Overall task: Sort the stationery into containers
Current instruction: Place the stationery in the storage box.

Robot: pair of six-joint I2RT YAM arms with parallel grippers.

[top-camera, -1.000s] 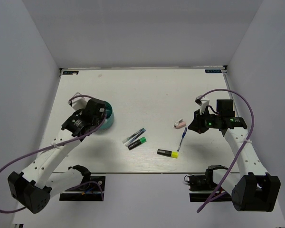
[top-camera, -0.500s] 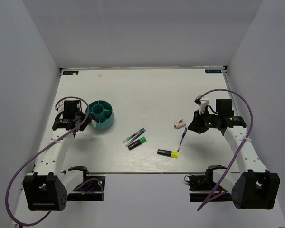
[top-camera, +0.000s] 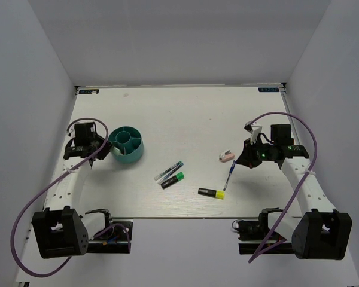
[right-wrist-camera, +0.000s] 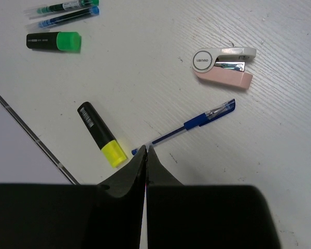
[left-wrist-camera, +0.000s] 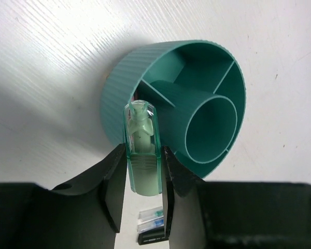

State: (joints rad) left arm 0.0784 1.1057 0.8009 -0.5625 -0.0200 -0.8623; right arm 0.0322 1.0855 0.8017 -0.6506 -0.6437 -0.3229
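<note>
The mint-green piece overlaps the organiser's rim, so my left gripper will next move outward over the section between the organiser's outer side and inner cup [top-camera: 121,149], then open.
My left gripper [left-wrist-camera: 143,149] is shut on a mint-green stubby piece [left-wrist-camera: 141,168], held over the near-left rim of the round teal organiser [left-wrist-camera: 119,98] [top-camera: 127,145]. In the top view the left gripper [top-camera: 103,152] sits beside the organiser's wall. My right gripper [right-wrist-camera: 146,150] [top-camera: 243,160] is shut with nothing in it, hovering over the tip of the slim blue pen [right-wrist-camera: 189,124] [top-camera: 230,173]. Nearby lie the pink-white piece [right-wrist-camera: 224,66] [top-camera: 227,156] and the yellow-black highlighter [right-wrist-camera: 101,134] [top-camera: 211,192]. The green-black highlighter [right-wrist-camera: 54,41] [top-camera: 173,180] and the teal-black pen [right-wrist-camera: 62,7] [top-camera: 169,171] lie mid-table.
The organiser has a round inner cup [left-wrist-camera: 212,127] and dividers forming compartments. White walls close in the table on three sides. The table's near edge [right-wrist-camera: 31,127] runs close to the yellow highlighter.
My left arm has swung back to the left from above the organiser, uncovering it. The right arm and the items on the table have not moved.
</note>
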